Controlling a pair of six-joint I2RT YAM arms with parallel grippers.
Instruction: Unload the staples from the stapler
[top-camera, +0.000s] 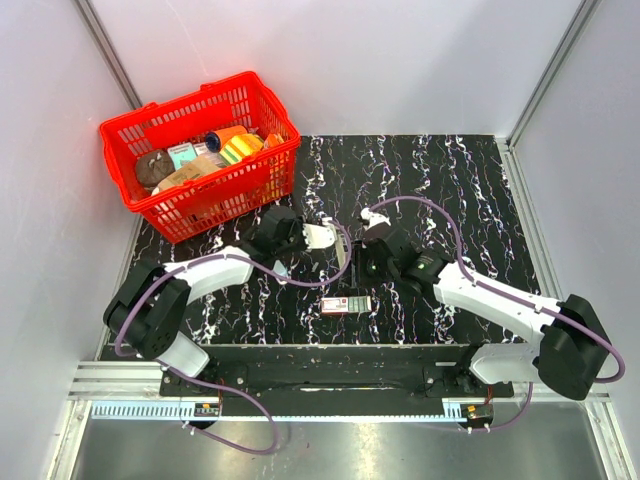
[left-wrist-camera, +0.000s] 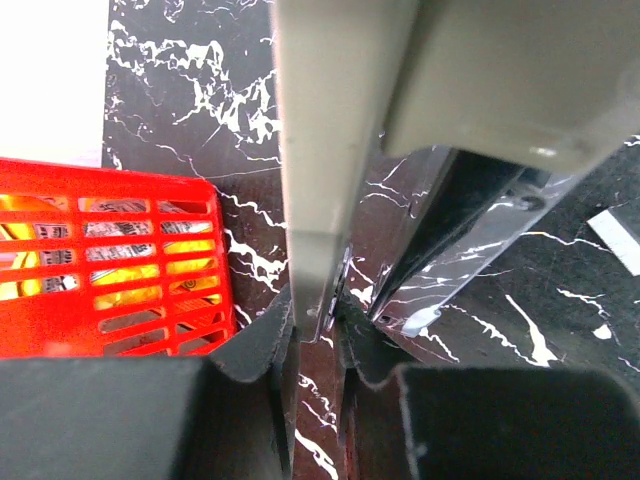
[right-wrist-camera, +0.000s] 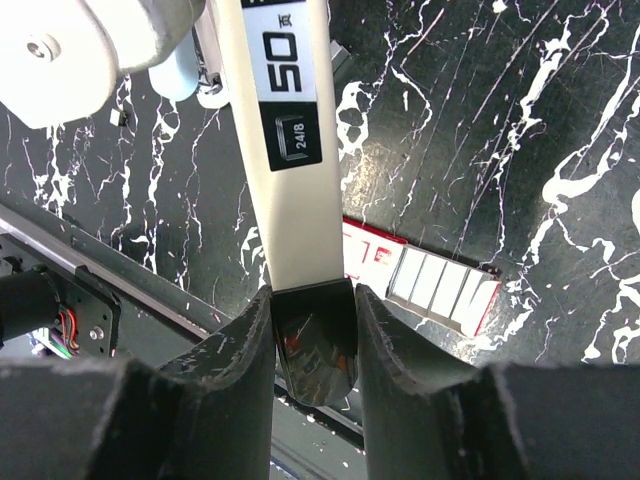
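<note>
My right gripper is holding the cream bar above the table, so next it will take the bar outward and down, away from the left gripper, to the black marble and release it there.
The stapler (top-camera: 345, 257) is a slim pale bar held above the black marble table between both grippers. In the left wrist view its pale arm (left-wrist-camera: 312, 150) runs down into my left gripper (left-wrist-camera: 318, 330), which is shut on its narrow end; a dark part (left-wrist-camera: 450, 250) splays off to the right. In the right wrist view the pale bar (right-wrist-camera: 285, 180), with a "50" label, ends in a glossy black tip clamped in my right gripper (right-wrist-camera: 312, 320). In the top view, the left gripper (top-camera: 333, 243) and the right gripper (top-camera: 358, 258) face each other.
A small flat box with a red label (top-camera: 347, 304) lies on the table just in front of the grippers and shows in the right wrist view (right-wrist-camera: 420, 285). A red basket (top-camera: 262, 108) full of items stands at the back left, and shows in the left wrist view (left-wrist-camera: 100, 260).
</note>
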